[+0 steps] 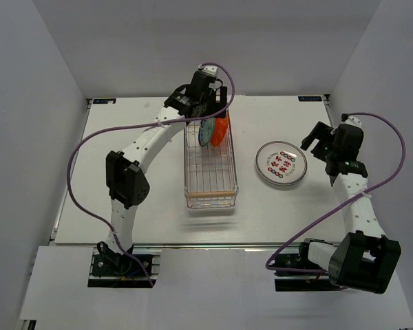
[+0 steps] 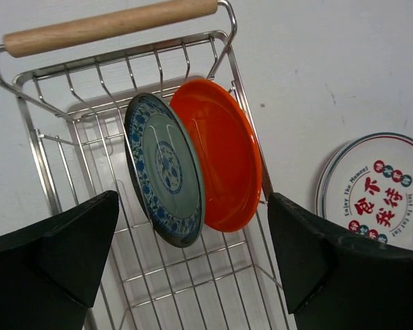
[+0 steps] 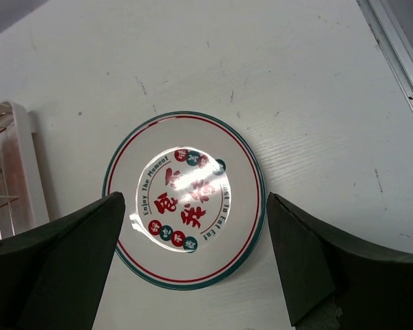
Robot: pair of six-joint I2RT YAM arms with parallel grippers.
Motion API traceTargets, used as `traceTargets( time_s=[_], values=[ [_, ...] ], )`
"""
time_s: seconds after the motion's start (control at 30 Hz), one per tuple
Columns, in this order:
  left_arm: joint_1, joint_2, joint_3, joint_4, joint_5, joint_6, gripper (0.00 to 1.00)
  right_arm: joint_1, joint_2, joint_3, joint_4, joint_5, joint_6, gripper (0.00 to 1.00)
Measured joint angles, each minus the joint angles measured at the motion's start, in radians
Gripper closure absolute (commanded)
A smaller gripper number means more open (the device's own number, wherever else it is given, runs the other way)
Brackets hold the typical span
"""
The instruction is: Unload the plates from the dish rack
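The grey-blue plate stands on edge, so my left gripper lowers onto the grey-blue plate's upper rim [image 1: 212,129] [image 2: 197,172] next, one finger into the gap by the orange plate.
The silver wire dish rack [image 1: 210,180] with wooden handles stands mid-table. A grey-blue patterned plate [image 1: 206,131] and an orange plate [image 1: 221,130] stand on edge at its far end, side by side; both show in the left wrist view, grey-blue [image 2: 166,168] and orange [image 2: 224,161]. My left gripper [image 1: 208,113] hovers open just above them, holding nothing. A white teal-rimmed plate [image 1: 281,163] with red and dark marks lies flat right of the rack. My right gripper [image 1: 320,146] is open above its right side [image 3: 186,206]. No yellow-olive plate is in view.
The near half of the rack [image 2: 193,275] holds only bare wires. The rack's far wooden handle [image 2: 110,26] is just beyond the standing plates. A second rim shows under the teal-rimmed plate's left edge [image 2: 325,180]. A metal table edge [image 3: 399,48] runs at the right.
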Motion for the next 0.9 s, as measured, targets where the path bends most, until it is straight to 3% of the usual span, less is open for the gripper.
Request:
traceTargets(
  time_s=[0.1,0.33,0.67,0.9],
  values=[
    [-0.014,0.043,0.002,0.003,-0.011,0.008,0.03,0.000,0.000,-0.001,0.020,-0.028,-0.003,0.11],
    [-0.025,0.110,0.034,0.003,-0.109,-0.012,0.21,0.000,0.000,-0.008,0.032,-0.033,-0.002,0.11],
    [-0.025,0.145,0.039,0.025,-0.131,-0.020,0.24,0.000,0.001,-0.012,0.033,-0.004,0.002,0.11],
    [-0.025,0.196,0.039,0.034,-0.121,-0.035,0.42,0.000,0.016,-0.012,0.032,0.027,0.004,0.11]
  ],
)
